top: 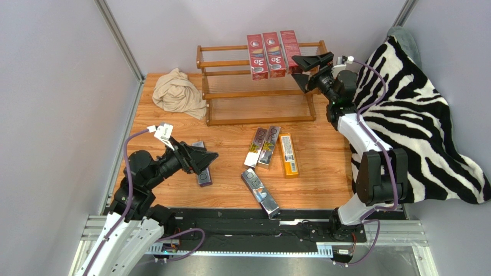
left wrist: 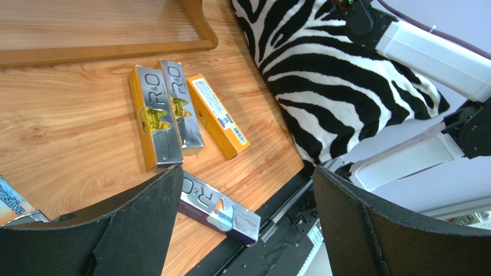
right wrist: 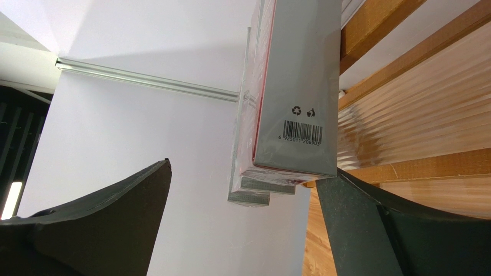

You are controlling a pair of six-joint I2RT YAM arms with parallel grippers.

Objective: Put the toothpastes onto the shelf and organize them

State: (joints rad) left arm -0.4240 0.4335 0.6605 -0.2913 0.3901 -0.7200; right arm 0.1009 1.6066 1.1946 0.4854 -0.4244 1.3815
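I should turn my left gripper and lower it over the middle of the silver carton (top: 203,170) (left wrist: 10,200), which is below it, so that the open fingers go on both long sides of the carton.
Three red toothpastes marked "3D" (top: 268,54) lie side by side on the top tier of the brown wooden shelf (top: 230,95). My right gripper (top: 303,70) stands open just right of them. In the right wrist view the nearest one's grey side (right wrist: 297,86) is close to my right finger (right wrist: 357,224), with nothing gripped. Two silver R&O cartons (top: 262,146), an orange one (top: 289,154) and another silver one (top: 260,192) lie on the table. My left gripper (top: 203,160) hovers open over a further silver carton (top: 203,177). The left wrist view shows the silver pair (left wrist: 164,112), the orange carton (left wrist: 218,115) and the silver/purple carton (left wrist: 216,208).
A beige cloth (top: 178,92) lies left of the shelf. A zebra-striped blanket (top: 415,121) covers the right side, under my right arm. Grey walls close in the left and back. A black rail (top: 259,221) runs along the near table edge.
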